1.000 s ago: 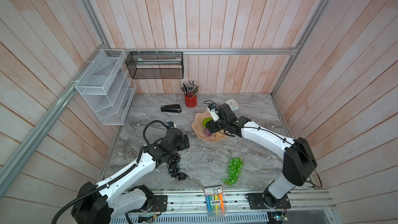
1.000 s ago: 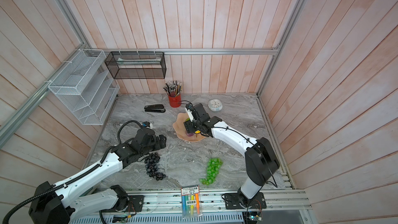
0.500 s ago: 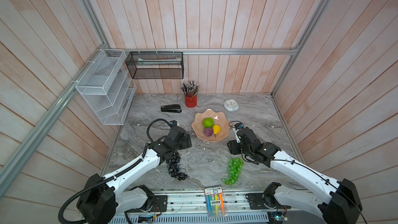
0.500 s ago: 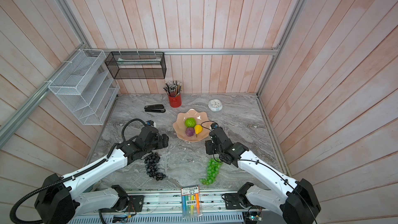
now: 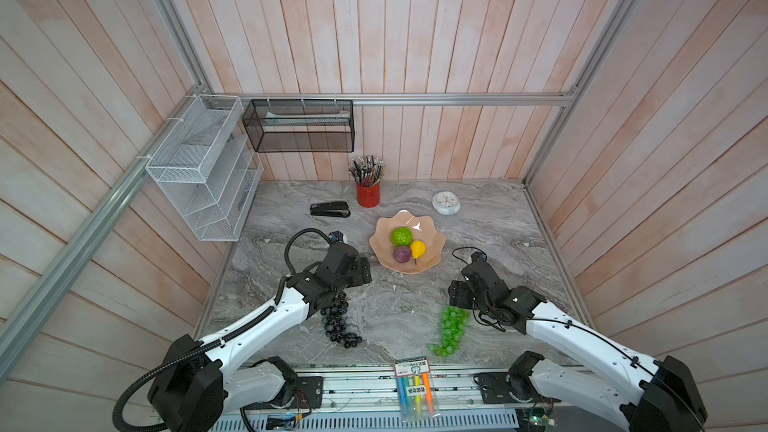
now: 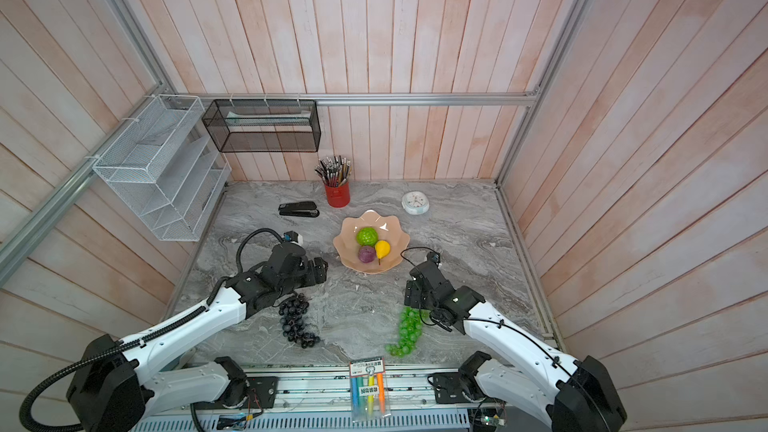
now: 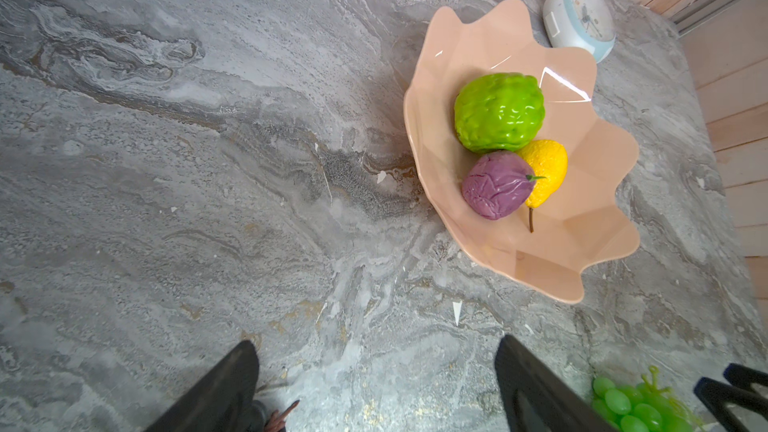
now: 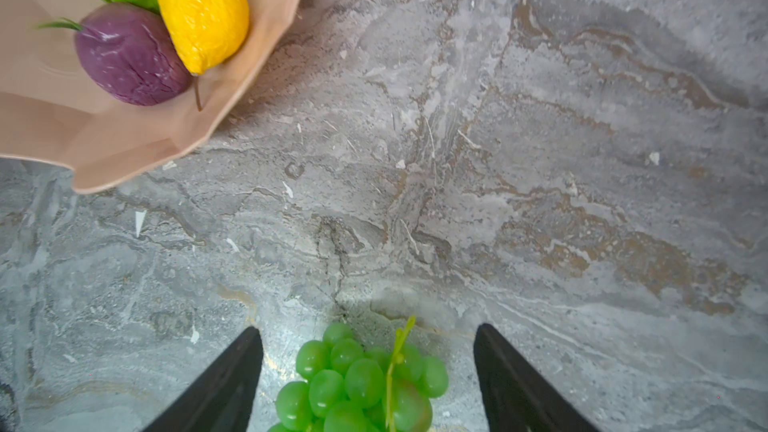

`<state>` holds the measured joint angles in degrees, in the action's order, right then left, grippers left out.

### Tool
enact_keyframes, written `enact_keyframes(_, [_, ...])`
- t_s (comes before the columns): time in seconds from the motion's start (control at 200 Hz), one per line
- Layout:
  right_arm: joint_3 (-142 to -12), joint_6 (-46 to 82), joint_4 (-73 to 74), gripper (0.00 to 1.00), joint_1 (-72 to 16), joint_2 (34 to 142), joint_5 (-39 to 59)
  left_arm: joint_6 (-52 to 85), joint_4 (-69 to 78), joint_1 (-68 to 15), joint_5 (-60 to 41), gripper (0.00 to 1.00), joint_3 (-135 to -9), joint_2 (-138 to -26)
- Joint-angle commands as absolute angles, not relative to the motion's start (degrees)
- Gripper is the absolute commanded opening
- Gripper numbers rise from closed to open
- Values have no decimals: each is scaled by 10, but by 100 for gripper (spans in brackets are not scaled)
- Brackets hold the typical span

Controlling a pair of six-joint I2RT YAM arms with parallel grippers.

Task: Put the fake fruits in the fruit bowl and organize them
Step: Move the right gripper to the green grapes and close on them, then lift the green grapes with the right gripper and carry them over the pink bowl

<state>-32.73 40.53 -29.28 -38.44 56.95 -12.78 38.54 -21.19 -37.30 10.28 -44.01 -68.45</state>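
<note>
My right gripper is above the green grape bunch's stem end [image 5: 455,311] [image 8: 397,358], which lies between its open fingers, so next I will lower it onto that stem end and close its fingers there.
The pink fruit bowl [image 5: 432,263] [image 6: 390,263] holds a bumpy lime-green ball [image 5: 401,236], a purple fruit [image 5: 402,254] and a yellow fruit [image 5: 418,248]. A dark grape bunch [image 5: 338,324] lies on the table in front of it to the left. My left gripper [image 7: 374,384] [image 5: 363,273] hovers open over the bunch's top end, and only the stem tip shows by one finger. A green grape bunch [image 5: 451,330] [image 8: 357,380] lies to the right. My right gripper [image 8: 370,367] [image 5: 459,297] stands open astride its stem end, fingers apart from the grapes.
At the back stand a red pencil cup [image 5: 368,194], a black stapler [image 5: 330,209] and a white clock [image 5: 446,203]. A marker packet [image 5: 415,384] lies on the front rail. A white wire rack [image 5: 199,168] and a black mesh basket [image 5: 299,126] hang on the walls.
My right arm has left the bowl and swung back to the front right, coming down over the green grapes' stem end. The left arm has hardly moved.
</note>
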Motion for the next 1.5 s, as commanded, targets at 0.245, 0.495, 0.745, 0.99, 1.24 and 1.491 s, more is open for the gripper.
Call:
enact_keyframes(0.245, [-262,425,-210,51,-318,558,-37,381,-191,-374,95,91,-425,-690])
enact_keyframes(0.495, [-247,419,-190,33,-308,569,-14,385,-193,-375,96,91,-420,-686])
enact_keyframes(0.745, [-237,412,-162,26,-301,589,-1,392,-192,-374,93,91,-422,-683])
enact_keyframes(0.99, [-227,410,-153,10,-298,594,4,396,-192,-374,92,91,-420,-684])
enact_keyframes(1.24, [-244,390,-162,0,-298,566,-6,396,-193,-374,92,91,-424,-693])
enact_keyframes(1.491, [-261,382,-175,0,-298,535,-4,397,-195,-375,92,91,-434,-701])
